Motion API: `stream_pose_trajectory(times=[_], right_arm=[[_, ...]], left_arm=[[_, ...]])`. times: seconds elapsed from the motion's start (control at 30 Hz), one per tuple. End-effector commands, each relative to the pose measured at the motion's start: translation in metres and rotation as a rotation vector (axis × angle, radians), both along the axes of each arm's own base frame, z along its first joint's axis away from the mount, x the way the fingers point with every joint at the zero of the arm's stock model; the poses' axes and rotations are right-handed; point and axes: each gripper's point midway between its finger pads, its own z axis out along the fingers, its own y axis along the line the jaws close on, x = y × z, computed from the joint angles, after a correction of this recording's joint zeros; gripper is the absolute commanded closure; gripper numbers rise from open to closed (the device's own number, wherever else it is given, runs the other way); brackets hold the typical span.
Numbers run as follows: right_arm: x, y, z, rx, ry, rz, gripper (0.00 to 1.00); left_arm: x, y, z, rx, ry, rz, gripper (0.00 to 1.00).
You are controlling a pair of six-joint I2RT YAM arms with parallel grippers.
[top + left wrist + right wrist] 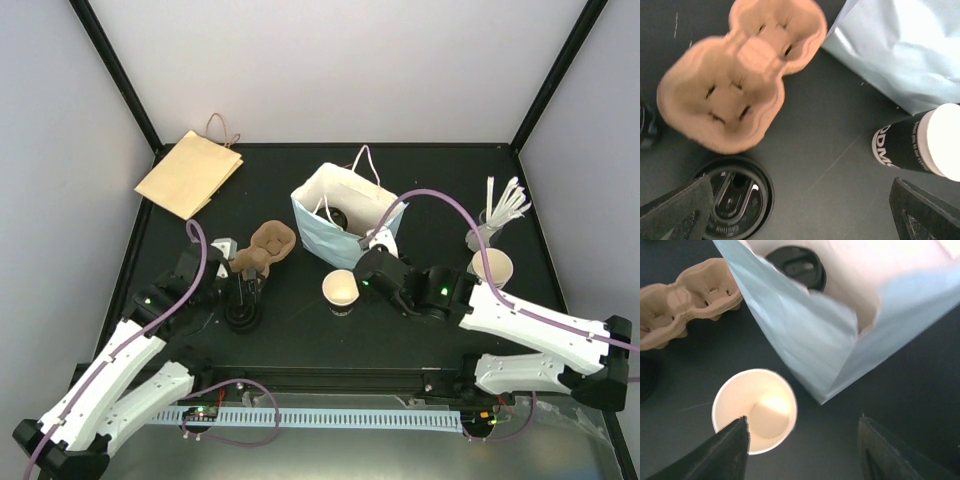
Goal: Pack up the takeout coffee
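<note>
My left gripper goes down and to the left in the wrist view around the loose black lid [736, 199] next, since the lid lies off below one finger.
The takeout coffee [796, 266] stands inside the open white bag [805, 340], and only its round black lid [336, 216] shows over the bag's rim. My right gripper [805, 450] hangs open just in front of the bag's near corner, holding nothing. In the top view the right gripper [362, 265] sits between the bag [325, 240] and a lidless cup. My left gripper [800, 215] is wide open and empty over bare table. It lies near the carrier in the top view [246, 288].
A lidless white cup [754, 410] with dark print [900, 147] stands under my right gripper's left finger. A brown pulp cup carrier [740, 75] and a loose black lid [735, 202] lie by my left gripper. At the back left lies a flat brown bag [190, 172]. Stacked cups [492, 265] and stirrers [505, 205] are at the right.
</note>
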Motion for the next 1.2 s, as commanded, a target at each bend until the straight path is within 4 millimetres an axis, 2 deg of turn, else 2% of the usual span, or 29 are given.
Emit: stream_pose_trajectory(times=[0.0, 0.17, 0.3, 0.47, 0.67, 0.77, 0.93, 1.17], right_arm=[[-0.013, 0.004, -0.003, 0.118, 0.027, 0.056, 0.3], [-0.023, 0.005, 0.001, 0.238, 0.012, 0.112, 0.22], [-0.026, 0.004, -0.01, 0.234, 0.029, 0.116, 0.2], [-0.021, -0.007, -0.029, 0.186, 0.049, 0.033, 0.0], [-0.024, -0.001, -0.026, 0.239, 0.047, 0.067, 0.0], [-0.024, 0.0, -0.022, 0.243, 0.037, 0.078, 0.0], [-0.023, -0.002, -0.019, 0.233, 0.019, 0.085, 0.0], [-0.024, -0.002, -0.019, 0.232, 0.023, 0.086, 0.0]], left_arm=[[-0.024, 0.01, -0.035, -0.025, 0.173, 0.104, 0.01], [-0.029, 0.018, -0.062, -0.028, 0.247, 0.204, 0.01], [-0.03, 0.02, -0.078, -0.002, 0.299, 0.235, 0.01], [-0.032, 0.022, -0.088, 0.027, 0.34, 0.256, 0.01], [-0.03, 0.032, -0.095, 0.078, 0.364, 0.327, 0.01], [-0.032, 0.036, -0.104, 0.104, 0.406, 0.369, 0.01], [-0.03, 0.031, -0.117, 0.116, 0.449, 0.353, 0.01], [-0.025, 0.033, -0.117, 0.127, 0.421, 0.356, 0.11]])
